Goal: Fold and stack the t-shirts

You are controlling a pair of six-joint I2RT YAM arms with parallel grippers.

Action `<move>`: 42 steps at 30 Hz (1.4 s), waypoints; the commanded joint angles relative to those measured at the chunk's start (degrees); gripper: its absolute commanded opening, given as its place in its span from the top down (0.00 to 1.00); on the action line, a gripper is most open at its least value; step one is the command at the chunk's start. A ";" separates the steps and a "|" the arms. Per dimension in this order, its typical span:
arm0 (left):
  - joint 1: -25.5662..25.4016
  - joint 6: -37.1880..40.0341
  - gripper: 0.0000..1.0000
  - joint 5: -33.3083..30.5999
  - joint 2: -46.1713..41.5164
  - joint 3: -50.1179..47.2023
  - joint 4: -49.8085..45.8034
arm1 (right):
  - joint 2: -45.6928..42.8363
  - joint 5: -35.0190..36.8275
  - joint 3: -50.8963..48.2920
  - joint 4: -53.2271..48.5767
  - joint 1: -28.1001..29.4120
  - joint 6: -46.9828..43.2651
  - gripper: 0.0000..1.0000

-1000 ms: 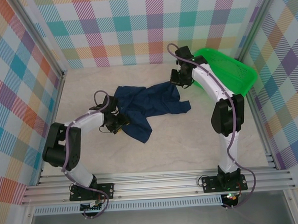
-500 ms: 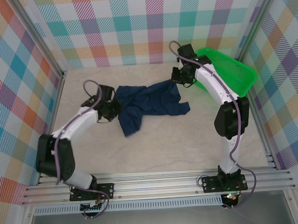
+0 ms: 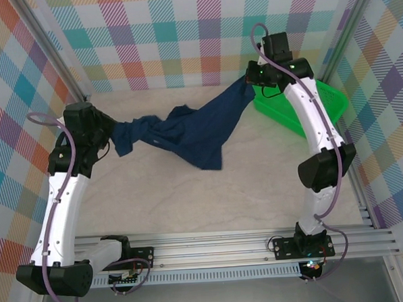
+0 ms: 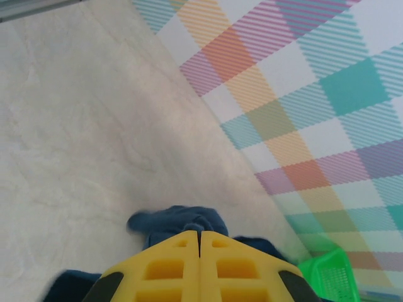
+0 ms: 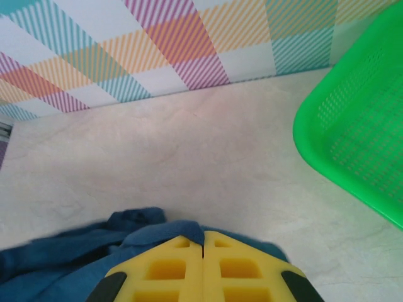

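I am still holding the other end of the t-shirt high above the table. My right gripper will next move outward and a little lower and let go of that end while still above the table.
The dark navy t-shirt (image 3: 193, 130) hangs stretched in the air between both arms, sagging in the middle above the table, its print hidden. My left gripper (image 3: 112, 130) is shut on the shirt's left end; in the left wrist view bunched navy cloth (image 4: 179, 221) pokes out past the closed yellow fingertips (image 4: 200, 235). My right gripper (image 3: 247, 83) is raised at the back right and shut on the shirt's other end; in the right wrist view a fold of the shirt (image 5: 151, 229) wraps over the closed yellow fingertips (image 5: 202, 238).
A green mesh basket (image 3: 320, 99) stands at the back right, beside the right arm, with its rim (image 5: 340, 132) in the right wrist view too. Plaid walls (image 3: 155, 38) enclose the pale table (image 3: 211, 198). A metal rail (image 3: 213, 248) runs along the near edge.
Both arms have risen and spread apart, lifting the shirt off the table. The left gripper swung out to the far left, the right one up toward the back wall, pulling the cloth taut.
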 commanded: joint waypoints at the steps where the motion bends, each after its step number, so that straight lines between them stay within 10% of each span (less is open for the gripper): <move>1: 0.50 -0.20 1.00 -2.38 -4.04 0.09 -3.87 | -4.60 -0.24 -3.43 1.58 -0.28 0.55 1.00; 9: 1.28 -1.24 1.00 -0.28 -3.36 -6.45 -2.94 | -0.76 -2.25 -6.69 6.02 -0.24 1.40 1.00; 15: 2.75 -1.73 1.00 5.29 5.92 -12.43 -4.22 | 24.53 -8.58 19.53 -3.10 -0.32 3.78 1.00; 20: 3.58 0.48 1.00 8.11 11.81 -15.58 -7.65 | 37.69 -8.41 40.55 -17.57 -0.19 6.09 0.53; 27: 6.95 3.70 1.00 6.90 12.84 -20.51 -7.91 | 10.39 0.04 -5.79 -2.75 4.50 7.48 0.40; 32: 7.56 5.10 1.00 2.63 14.01 -21.51 -8.53 | -6.28 -1.79 -36.63 6.94 9.61 14.05 0.49; 42: 8.00 4.89 1.00 4.05 14.36 -23.36 -6.94 | -2.96 -6.96 -52.27 13.18 18.78 19.44 0.49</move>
